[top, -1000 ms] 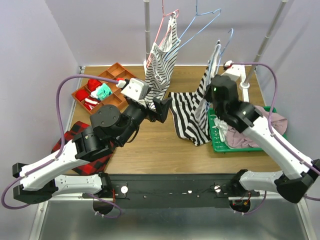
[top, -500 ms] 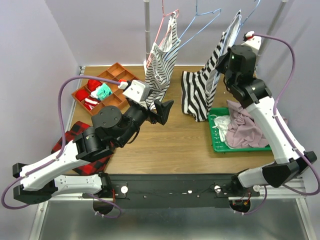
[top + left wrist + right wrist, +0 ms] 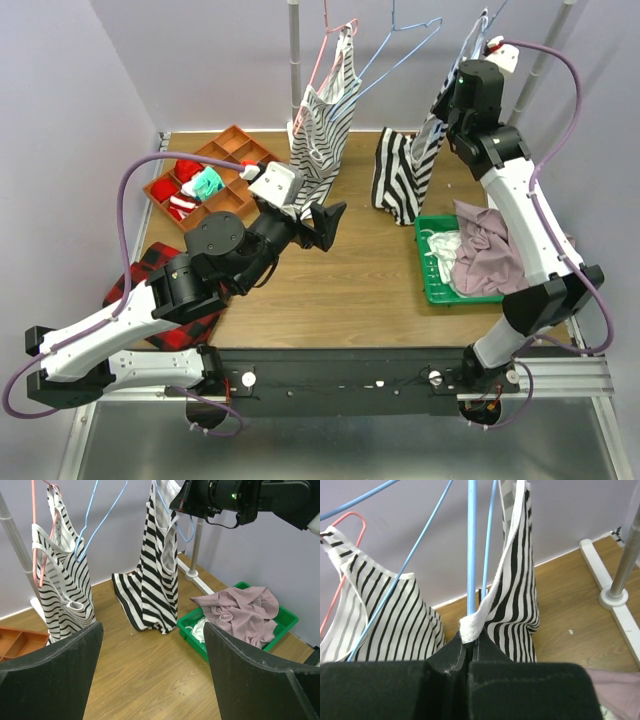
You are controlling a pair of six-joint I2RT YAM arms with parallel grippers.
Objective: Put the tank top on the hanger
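Observation:
The white strap sits around the hanger's lower wire, so the robot's right gripper will next ease slightly outward toward the rack pole by the basket and let go of that wire.
The tank top with wide black-and-white stripes hangs from my right gripper, high at the back right, its hem still on the table. In the right wrist view the gripper is shut on the white strap, with the light-blue hanger wire running up right at the jaws. The hanger's top shows by the gripper. The left wrist view shows the tank top draped below that gripper. My left gripper is open and empty over mid-table.
A second blue hanger and a pink hanger with a finer-striped tank top hang from the rail. A green basket holds a mauve garment. An orange tray and plaid cloth lie left. Rack poles stand behind.
My right arm has lifted the tank top from beside the green basket up and back toward the rail. The tank top still touches the table. My left arm has barely moved.

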